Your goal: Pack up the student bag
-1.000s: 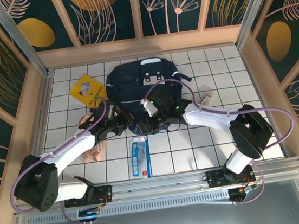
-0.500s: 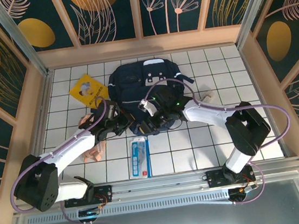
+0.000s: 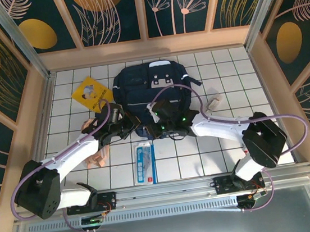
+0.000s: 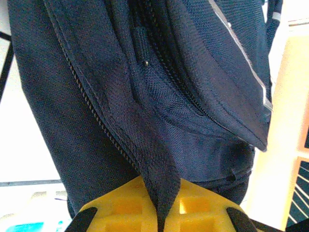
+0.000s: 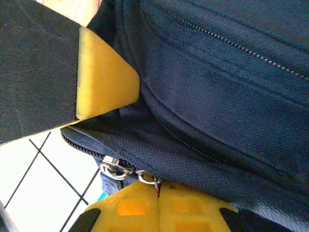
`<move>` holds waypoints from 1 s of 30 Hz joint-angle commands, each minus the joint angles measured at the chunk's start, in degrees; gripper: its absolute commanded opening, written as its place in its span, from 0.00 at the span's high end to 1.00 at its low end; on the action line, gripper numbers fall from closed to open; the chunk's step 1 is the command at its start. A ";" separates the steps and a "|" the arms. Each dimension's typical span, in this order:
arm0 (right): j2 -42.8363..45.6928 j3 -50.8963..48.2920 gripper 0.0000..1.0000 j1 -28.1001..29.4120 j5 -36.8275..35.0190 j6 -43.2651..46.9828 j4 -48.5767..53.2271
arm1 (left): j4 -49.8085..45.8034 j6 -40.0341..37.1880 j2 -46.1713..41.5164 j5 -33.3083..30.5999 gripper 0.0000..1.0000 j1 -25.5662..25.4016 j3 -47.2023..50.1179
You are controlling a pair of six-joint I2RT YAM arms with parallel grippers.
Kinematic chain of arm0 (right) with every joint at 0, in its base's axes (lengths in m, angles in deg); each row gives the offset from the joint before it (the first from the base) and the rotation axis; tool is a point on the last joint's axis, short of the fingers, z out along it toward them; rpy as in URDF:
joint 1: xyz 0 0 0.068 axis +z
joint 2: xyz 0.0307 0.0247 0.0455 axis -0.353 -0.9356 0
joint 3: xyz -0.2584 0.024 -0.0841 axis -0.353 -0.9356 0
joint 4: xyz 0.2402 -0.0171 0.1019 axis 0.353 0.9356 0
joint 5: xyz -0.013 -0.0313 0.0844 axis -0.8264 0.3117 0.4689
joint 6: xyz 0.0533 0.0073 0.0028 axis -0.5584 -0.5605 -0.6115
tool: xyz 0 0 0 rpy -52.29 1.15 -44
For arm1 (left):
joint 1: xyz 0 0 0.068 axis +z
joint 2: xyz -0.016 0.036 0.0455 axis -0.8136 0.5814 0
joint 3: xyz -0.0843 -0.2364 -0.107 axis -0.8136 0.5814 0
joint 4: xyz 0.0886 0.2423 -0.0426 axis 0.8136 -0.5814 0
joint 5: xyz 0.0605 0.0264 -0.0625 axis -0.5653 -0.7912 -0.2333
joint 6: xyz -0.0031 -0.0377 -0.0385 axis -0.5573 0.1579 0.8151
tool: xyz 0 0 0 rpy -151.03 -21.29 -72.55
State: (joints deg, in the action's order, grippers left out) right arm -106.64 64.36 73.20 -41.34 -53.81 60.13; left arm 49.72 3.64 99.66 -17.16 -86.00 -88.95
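Observation:
I should use my right gripper to slide the bag's pull along the bag's near edge toward the bag's side by the pale object (image 3: 185, 102), away from my left gripper, and let go, because the bag's fold is pinned.
The student bag (image 3: 150, 85), a navy backpack with grey stripes, lies at the back middle of the tiled table. At the bag's near left edge my left gripper (image 3: 127, 125) is shut on a fold of its navy fabric (image 4: 159, 159), which is pinched between the yellow fingers (image 4: 120, 208). My right gripper (image 3: 158, 129) is at the bag's near edge, shut on a metal zipper pull (image 5: 147, 177) next to the slider (image 5: 115, 169). In the right wrist view, the left gripper's yellow finger (image 5: 104, 77) shows just above.
A yellow booklet (image 3: 91, 92) lies left of the bag. In front of it, between the arms, is a blue-and-white packet (image 3: 145, 162). Pinkish items (image 3: 97, 154) sit under the left arm, and a small pale object (image 3: 214, 102) lies to the right. Wooden walls (image 3: 41, 107) ring the table.
My right gripper has closed on the zipper pull at the bag's near edge. The bag's top has shifted right a little. The left gripper kept its hold.

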 commanded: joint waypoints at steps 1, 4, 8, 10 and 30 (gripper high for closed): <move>3.26 -0.06 1.00 -1.06 -11.09 -1.98 1.46 | 2.45 -2.44 -2.18 2.89 1.00 -0.61 -0.71; 4.00 0.83 1.00 -2.46 -8.87 -0.37 5.27 | -0.45 -5.28 -1.73 0.06 1.00 -0.54 -1.80; 4.56 0.79 1.00 -6.95 -0.97 1.43 9.93 | -2.10 -7.45 -1.49 -2.95 1.00 -0.35 -2.12; 5.29 0.49 1.00 -9.29 2.69 2.56 10.99 | -2.53 -8.22 -1.61 -4.11 1.00 -0.22 -2.09; 8.63 -3.47 1.00 -23.77 0.56 12.62 16.57 | -7.23 -21.25 -2.34 -2.25 1.00 3.43 -4.04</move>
State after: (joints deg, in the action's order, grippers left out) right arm -99.45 62.74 53.97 -29.08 -43.71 73.14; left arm 47.45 -10.72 99.05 -19.65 -85.33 -90.85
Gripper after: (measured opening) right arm 0.050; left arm 0.053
